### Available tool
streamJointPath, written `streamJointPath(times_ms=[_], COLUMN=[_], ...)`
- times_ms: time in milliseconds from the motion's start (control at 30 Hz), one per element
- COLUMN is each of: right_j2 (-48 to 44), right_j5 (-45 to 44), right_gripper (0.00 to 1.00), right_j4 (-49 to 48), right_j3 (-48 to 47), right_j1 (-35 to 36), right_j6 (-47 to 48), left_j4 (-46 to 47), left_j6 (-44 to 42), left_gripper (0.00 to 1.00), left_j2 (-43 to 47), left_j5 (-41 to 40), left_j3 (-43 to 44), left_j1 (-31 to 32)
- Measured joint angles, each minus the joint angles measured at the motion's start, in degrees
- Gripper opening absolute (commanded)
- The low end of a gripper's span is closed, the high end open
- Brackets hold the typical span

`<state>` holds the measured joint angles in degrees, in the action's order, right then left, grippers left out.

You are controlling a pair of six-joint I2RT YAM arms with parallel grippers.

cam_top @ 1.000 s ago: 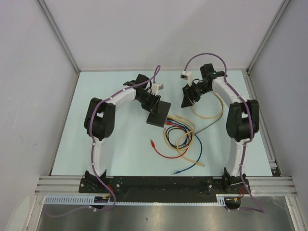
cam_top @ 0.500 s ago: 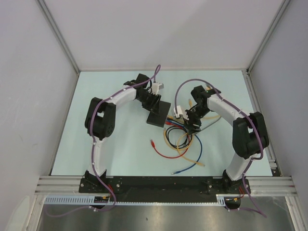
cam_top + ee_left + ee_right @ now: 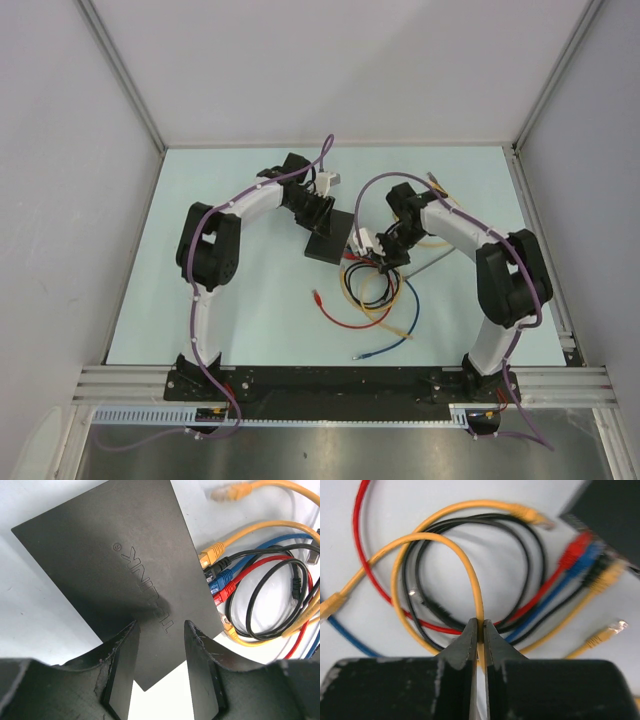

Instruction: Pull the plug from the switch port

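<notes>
My right gripper holds the yellow cable, which arches over the coils. It needs to rise next, carry the cable outward to the grey cable's far end, and lower to release it there.
The switch (image 3: 330,238) is a flat black box lying at mid-table, also seen in the left wrist view as the switch (image 3: 115,555). Yellow, black, blue and red plugs (image 3: 220,572) sit in a row along its narrow edge, and the right wrist view shows the same plugs (image 3: 587,557). My left gripper (image 3: 321,214) hovers over the switch's near corner, fingers (image 3: 125,650) apart on either side of it. My right gripper (image 3: 480,623) is shut on a yellow cable (image 3: 470,575) in the tangle, where it appears from above as the right gripper (image 3: 390,254). Which plug that cable leads to is unclear.
Red, blue, black and yellow cables (image 3: 375,300) coil in front of the switch. Loose ends lie around them: a red plug (image 3: 317,296), a blue plug (image 3: 357,357) and a yellow plug (image 3: 607,632). A grey cable (image 3: 440,262) runs right. Panel walls enclose the table.
The right arm swung from the back of the table down to the cable tangle, and its jaws went from open to shut on the yellow cable. The left arm stayed still.
</notes>
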<state>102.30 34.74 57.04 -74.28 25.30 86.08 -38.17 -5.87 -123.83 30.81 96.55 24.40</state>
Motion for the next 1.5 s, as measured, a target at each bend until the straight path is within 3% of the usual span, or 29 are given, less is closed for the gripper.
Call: streamJointPath(times_ms=[267, 433, 567, 900, 1100, 1333, 1500], right_j2=[-5.9, -8.07, -8.81, -10.8, -9.51, -6.82, -4.24], right_j5=[6.64, 6.43, 5.55, -0.35, -12.24, -25.75, -27.28], right_gripper=[0.0, 0.0, 0.0, 0.0, 0.0, 0.0, 0.0], right_j4=[-16.79, -31.08, -39.85, -47.87, -52.02, -50.6, -47.76], right_j3=[-0.37, -0.44, -0.44, -0.44, -1.36, -2.36, -2.47], right_j1=[-4.39, -7.13, -8.72, -12.55, -19.87, -22.45, -23.98], right_j6=[-25.09, -45.62, -56.74, -68.52, -75.67, -78.62, -79.28], left_j4=[0.02, 0.02, 0.02, 0.04, 0.02, 0.07, 0.09], left_j6=[0.02, 0.07, 0.04, 0.09, 0.2, 0.5, 0.5], left_gripper=[0.49, 0.49, 0.49, 0.49, 0.49, 0.49, 0.5], left_j2=[0.0, -0.04, -0.04, -0.04, -0.04, -0.04, -0.04], left_j5=[0.02, 0.04, 0.07, 0.07, 0.07, 0.11, 0.31], left_j3=[0.0, 0.04, 0.04, 0.04, 0.04, 0.04, 0.04], left_j1=[0.0, 0.0, 0.02, 0.0, 0.0, 0.0, 0.0])
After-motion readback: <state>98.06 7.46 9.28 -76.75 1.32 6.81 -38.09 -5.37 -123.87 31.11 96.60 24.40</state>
